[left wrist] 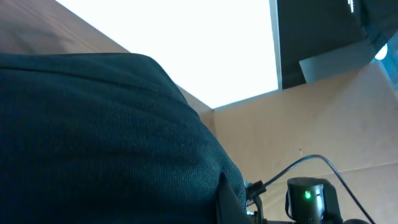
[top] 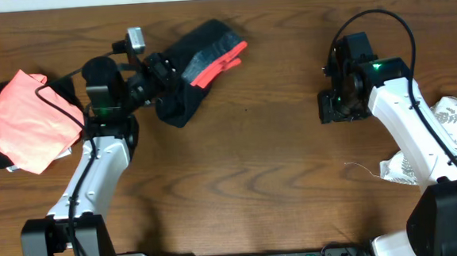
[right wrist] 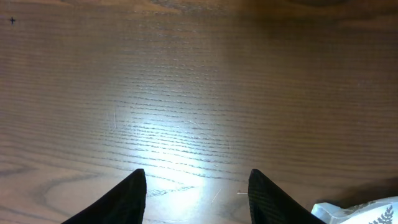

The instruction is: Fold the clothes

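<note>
Next, my left gripper swings to the coral-pink cloth, which tops a pile to the left in the overhead view, and releases the leggings (top: pixel 196 57) onto it.
The black leggings (top: pixel 196 57) hang bunched over the back left of the table, their coral-red edge (top: pixel 218 65) showing on top. My left gripper (top: pixel 164 78) is shut on the near left end of the leggings. In the left wrist view the dark fabric (left wrist: pixel 106 143) fills the lower left of the frame and hides the jaws, apart from one finger (left wrist: pixel 229 200). A coral-pink cloth (top: pixel 25 120) lies at the far left over something dark. A white leaf-print cloth (top: pixel 451 134) lies at the right edge. My right gripper (top: pixel 338 105) (right wrist: pixel 197 180) hangs open over bare wood, holding nothing.
The wooden table (top: pixel 255 166) carries both arm bases at its front edge. A corner of the white leaf-print cloth (right wrist: pixel 357 213) shows just right of my right gripper's fingers. The right arm with its green light (left wrist: pixel 308 198) shows in the left wrist view.
</note>
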`<state>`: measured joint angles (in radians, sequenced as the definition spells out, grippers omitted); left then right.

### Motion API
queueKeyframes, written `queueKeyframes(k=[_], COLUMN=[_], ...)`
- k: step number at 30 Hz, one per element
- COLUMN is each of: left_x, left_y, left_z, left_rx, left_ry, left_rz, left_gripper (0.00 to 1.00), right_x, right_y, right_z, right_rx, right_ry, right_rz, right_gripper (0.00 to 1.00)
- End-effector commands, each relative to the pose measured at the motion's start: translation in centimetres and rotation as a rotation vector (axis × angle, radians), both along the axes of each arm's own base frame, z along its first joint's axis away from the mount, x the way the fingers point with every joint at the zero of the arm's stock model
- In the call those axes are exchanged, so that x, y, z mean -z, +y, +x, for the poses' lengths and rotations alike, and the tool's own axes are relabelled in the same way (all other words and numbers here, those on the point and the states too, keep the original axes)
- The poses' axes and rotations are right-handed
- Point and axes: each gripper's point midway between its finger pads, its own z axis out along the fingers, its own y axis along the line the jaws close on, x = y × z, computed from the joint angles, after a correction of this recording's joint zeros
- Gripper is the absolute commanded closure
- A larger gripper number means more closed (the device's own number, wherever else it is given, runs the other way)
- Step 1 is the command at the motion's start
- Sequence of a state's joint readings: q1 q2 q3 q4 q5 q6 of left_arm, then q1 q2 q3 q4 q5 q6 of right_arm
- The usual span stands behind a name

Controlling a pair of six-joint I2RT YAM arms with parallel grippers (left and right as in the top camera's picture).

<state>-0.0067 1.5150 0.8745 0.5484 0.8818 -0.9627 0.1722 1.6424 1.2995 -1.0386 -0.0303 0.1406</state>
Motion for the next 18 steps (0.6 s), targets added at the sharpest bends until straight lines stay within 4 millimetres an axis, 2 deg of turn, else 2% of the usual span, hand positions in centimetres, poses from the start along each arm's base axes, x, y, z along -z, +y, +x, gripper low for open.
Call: queueKeyframes(k=[1, 5, 9, 13, 14, 16, 17, 18], left_x=[-1.7, -3.1, -5.5, -9.0, -9.7, -11.3, -11.9, -12.1], left_y=[2.7, 8.9, 16.5, 24.4, 25.8, 30.1, 33.0, 33.8], left_z=[0.8, 2.1, 2.5, 1.7, 1.5, 0.7, 0.1, -0.1], left_rx=[-0.048, -0.184, -0.341, -0.510, -0.543, -0.651, -0.720, -0.740], left_ry=[-0.052, -0.085, -0.138, -0.214, -0.232, -0.257, -0.260, -0.261], left_rz=[-0.002, 0.004, 0.021, 0.058, 0.072, 0.112, 0.142, 0.153], left_gripper=[0.94, 0.94, 0.94, 0.94, 0.94, 0.94, 0.94, 0.94], right_x=[-0.1, -0.1, -0.1, -0.2, -0.2, -0.2, -0.2, -0.1], right_y=[0.2, 0.2, 0.2, 0.2, 0.2, 0.2, 0.2, 0.2], right_z=[-0.2, -0.1, -0.1, 0.0, 0.0, 0.0, 0.0, -0.1], right_rx=[-0.020, -0.020, -0.020, -0.020, -0.020, -0.020, -0.020, -0.020], right_ry=[-0.004, -0.004, -0.005, -0.010, -0.012, -0.011, -0.009, -0.008], right_rz=[0.002, 0.001, 0.001, 0.003, 0.003, 0.003, 0.002, 0.002], right_gripper=[0.49, 0.49, 0.48, 0.48, 0.48, 0.48, 0.48, 0.48])
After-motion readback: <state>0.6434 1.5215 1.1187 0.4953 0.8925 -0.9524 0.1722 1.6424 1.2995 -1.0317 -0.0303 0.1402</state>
